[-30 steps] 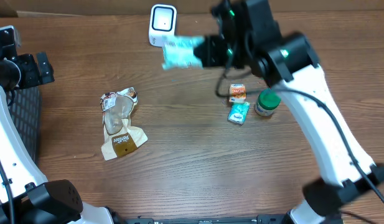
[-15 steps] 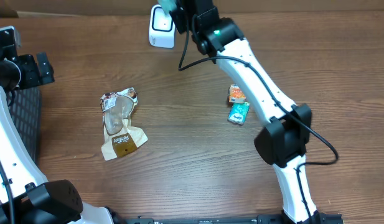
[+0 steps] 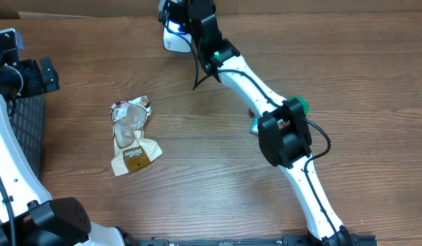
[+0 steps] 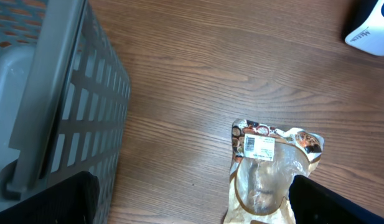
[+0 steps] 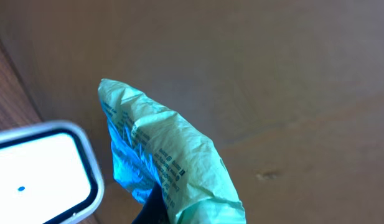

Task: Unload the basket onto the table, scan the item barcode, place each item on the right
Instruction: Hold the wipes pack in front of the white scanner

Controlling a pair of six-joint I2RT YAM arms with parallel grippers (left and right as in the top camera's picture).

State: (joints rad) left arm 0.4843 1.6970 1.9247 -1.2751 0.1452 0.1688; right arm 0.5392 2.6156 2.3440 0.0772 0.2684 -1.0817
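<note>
I will next swing my right gripper back and down to the wood beside the green-lidded jar and the blue packet and let go of the light-green packet there, because those sit together.
My right gripper reaches to the table's far edge, right over the white scanner. It is shut on a crumpled light-green packet with small printed text. In the right wrist view the packet hangs just right of the scanner's white window. From overhead the arm hides most of the packet. My left gripper stays at the far left, open and holding nothing. Its fingers frame bare wood beside a tan snack bag that bears a barcode label.
A grey slatted basket stands at the left edge. The tan snack bag lies left of centre. A green-lidded jar and a small blue packet sit beside the right arm's elbow.
The right arm has swung left and back with the green packet, from mid-table to directly over the scanner. The left arm has not moved.
</note>
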